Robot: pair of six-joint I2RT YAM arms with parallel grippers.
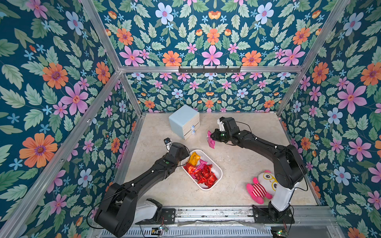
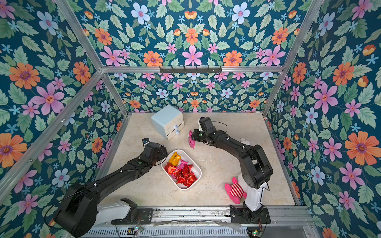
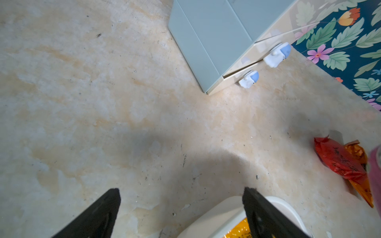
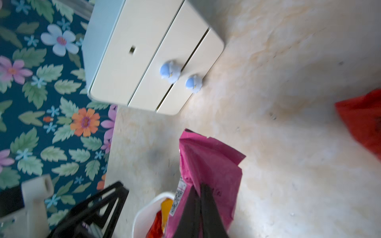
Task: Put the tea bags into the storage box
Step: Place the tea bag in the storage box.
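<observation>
The magenta bag is still hanging outside the box, so the right gripper will next move back and down over the box's far end [image 1: 203,156] beside the yellow tea bag and let go.
My right gripper [image 4: 200,187] is shut on a magenta pink tea bag [image 4: 208,162], which hangs above the table by the drawer unit in both top views [image 1: 211,141] [image 2: 191,141]. The white storage box [image 1: 220,172] [image 2: 199,171] lies mid-table and holds several red tea bags [image 1: 204,175], a yellow one [image 1: 194,158] and a pink one [image 1: 201,164]. My left gripper [image 3: 182,191] hangs open and empty over the box's far end [image 3: 222,214]. In the left wrist view a red tea bag [image 3: 338,160] lies on an orange one [image 3: 359,186] on the table.
A pale blue drawer unit [image 1: 184,120] stands at the back of the table. A pink-and-white plush toy [image 1: 260,186] lies beside the right arm's base. Part of another white plush [image 2: 245,141] shows behind the right arm. Floral walls close in three sides.
</observation>
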